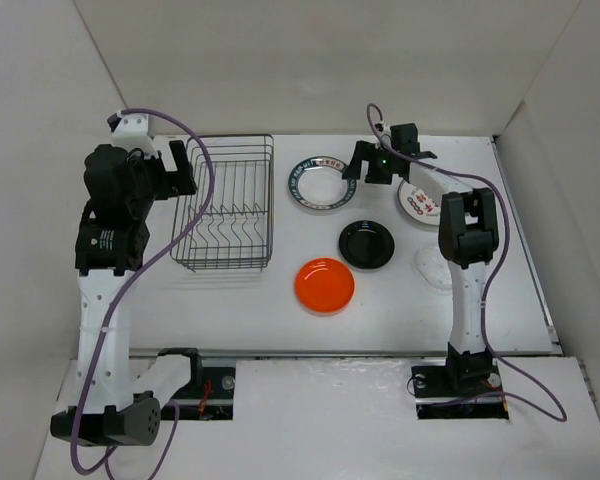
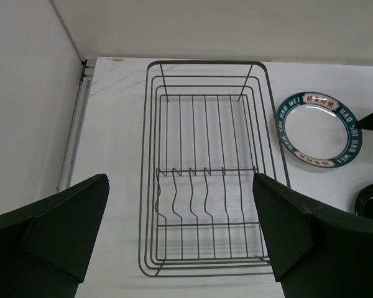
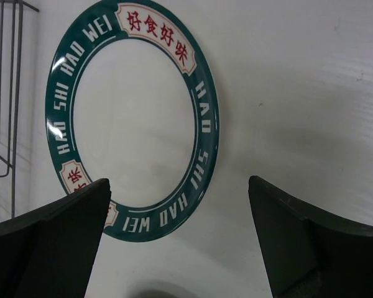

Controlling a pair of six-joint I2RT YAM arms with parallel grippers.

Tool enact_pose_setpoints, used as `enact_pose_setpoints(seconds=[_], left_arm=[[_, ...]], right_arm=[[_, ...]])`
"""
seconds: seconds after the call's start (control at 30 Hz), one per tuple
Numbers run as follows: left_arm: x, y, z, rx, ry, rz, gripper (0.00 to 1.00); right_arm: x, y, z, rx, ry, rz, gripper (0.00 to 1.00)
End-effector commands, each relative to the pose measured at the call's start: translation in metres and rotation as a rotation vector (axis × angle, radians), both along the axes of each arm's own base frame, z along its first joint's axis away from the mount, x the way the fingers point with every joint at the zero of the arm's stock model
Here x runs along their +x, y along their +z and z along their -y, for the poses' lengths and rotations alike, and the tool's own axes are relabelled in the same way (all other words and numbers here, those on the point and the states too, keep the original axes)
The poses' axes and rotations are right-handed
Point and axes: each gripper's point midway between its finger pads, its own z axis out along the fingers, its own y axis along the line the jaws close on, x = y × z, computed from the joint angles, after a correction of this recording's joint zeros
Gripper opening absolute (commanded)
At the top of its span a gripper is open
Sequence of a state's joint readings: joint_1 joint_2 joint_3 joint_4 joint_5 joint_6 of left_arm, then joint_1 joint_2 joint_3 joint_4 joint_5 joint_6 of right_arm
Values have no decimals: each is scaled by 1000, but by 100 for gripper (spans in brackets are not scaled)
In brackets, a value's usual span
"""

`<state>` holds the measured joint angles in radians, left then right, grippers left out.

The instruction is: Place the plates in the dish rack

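Note:
I should move my right gripper down with a tilt onto the patterned plate's rim opposite the rack, because that part sits between its open fingers.
The dark wire dish rack point(image 1: 225, 205) stands at the left; it holds no plates and also shows in the left wrist view point(image 2: 202, 167). The white plate with a dark patterned rim point(image 1: 317, 185) lies right of it and shows in the left wrist view point(image 2: 318, 135) and the right wrist view point(image 3: 133, 118). The black plate point(image 1: 366, 243), orange plate point(image 1: 325, 285), clear plate point(image 1: 432, 268) and white plate with red marks point(image 1: 418, 203) lie on the table. My left gripper point(image 1: 180, 167) is open at the rack's left end. My right gripper point(image 1: 365, 162) is open beside the patterned plate.
White walls close the table in at the back and both sides. A purple cable runs along each arm. The right arm point(image 1: 467, 240) reaches over the red-marked plate and stands next to the clear plate.

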<state>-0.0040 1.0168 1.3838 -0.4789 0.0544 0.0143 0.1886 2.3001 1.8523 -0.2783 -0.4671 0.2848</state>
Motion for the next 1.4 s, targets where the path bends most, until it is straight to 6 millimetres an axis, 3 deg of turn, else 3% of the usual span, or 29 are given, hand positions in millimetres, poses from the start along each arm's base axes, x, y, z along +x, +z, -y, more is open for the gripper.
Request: enact_pose_setpoints(seconds=[0.0,0.03,0.13,0.4,0.47,0.6,0.8,0.97,1.1,1.17,1.2,1.27,1.33,1.37], left_arm=[[-1,14,7,12,-51,62,100],[-1,14,9,9,-63,62,100],[-1,14,7,8,-63,62,100],[0,13,6,-6,-64,53,100],[2,11,2,-6,-52,44,100],[3,11,-1,-6,-42,38,100],[6,8,2,-11,-60,29,100],[6,8,2,-11,-60,29,100],[6,8,2,-11,-60,29,100],[6,8,2,-11,-60,29,100],[8,6,3,-14,-69,20,100],[11,3,3,-15,-69,11,100],[14,-1,5,-19,-79,-1,100],[14,-1,7,-21,-90,-1,100]], right_arm=[[21,58,-7,58,26,120,96],[20,40,-9,62,37,82,96],[17,13,-10,57,44,8,94],[21,-14,-1,65,6,-77,88],[20,-12,-1,73,-4,-89,86],[21,-20,-2,108,4,-141,67],[17,-40,-1,101,-12,-192,66],[13,-60,-3,118,-32,-263,49],[15,-60,-6,140,-32,-276,40],[13,-61,-6,138,-33,-286,27],[16,-65,1,134,-58,-299,13],[17,-67,3,127,-81,-304,0],[20,-63,10,135,-130,-317,0],[26,-63,28,121,-193,-319,0]])
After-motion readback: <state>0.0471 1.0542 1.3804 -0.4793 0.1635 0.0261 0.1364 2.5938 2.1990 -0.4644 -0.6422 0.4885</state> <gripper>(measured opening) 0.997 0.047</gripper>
